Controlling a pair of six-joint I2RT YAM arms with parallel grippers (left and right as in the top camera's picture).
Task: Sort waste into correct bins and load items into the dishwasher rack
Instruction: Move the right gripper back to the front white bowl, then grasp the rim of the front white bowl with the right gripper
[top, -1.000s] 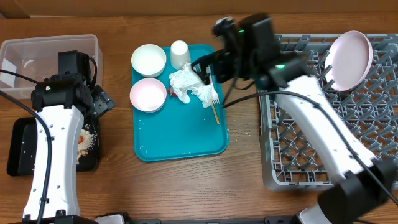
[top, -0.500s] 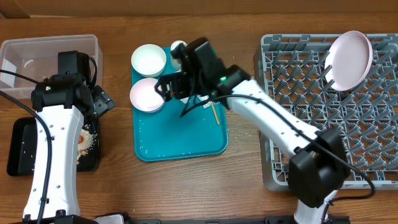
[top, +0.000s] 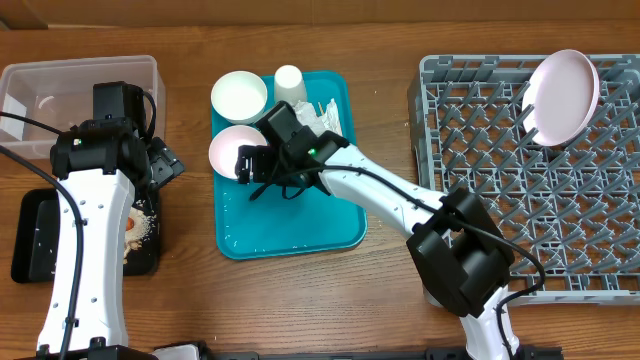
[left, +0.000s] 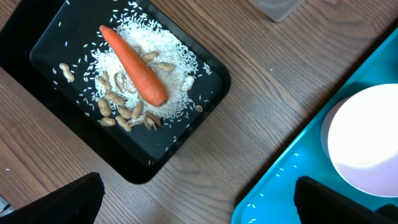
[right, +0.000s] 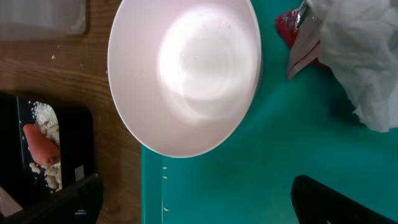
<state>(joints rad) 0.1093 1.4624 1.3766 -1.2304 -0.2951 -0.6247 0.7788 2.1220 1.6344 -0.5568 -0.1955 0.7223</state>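
Bare teal tray shows between the pink bowl (right: 186, 74) and the napkin, so my right gripper needs to move down and over toward the napkin next, with its fingers on both sides of the pink bowl's rim.
The orange carrot (left: 134, 66) lies on rice and peanuts in the black tray (left: 62, 37). My left gripper (left: 199, 204) hangs open over bare wood between that tray and the teal tray (left: 292, 186). My right gripper (right: 200, 202) is open above the teal tray's left edge, just short of a pink bowl (right: 186, 74). Beside the bowl lie a crumpled napkin (right: 360, 56) and a red scrap (right: 287, 28). From overhead, a second bowl (top: 239, 97) and a cup (top: 290, 85) stand at the tray's back. A pinkish plate (top: 563, 95) stands in the grey rack (top: 540, 220).
A clear tub (top: 70, 85) stands at the back left, behind the black tray (top: 35, 240). The right arm (top: 380, 190) stretches from the front right across the teal tray (top: 290, 235). Rice grains dot the teal tray's left rim.
The right arm has swung left from the rack's edge, across the napkin, to the near bowl. The left arm has not moved. Both grippers stayed open.
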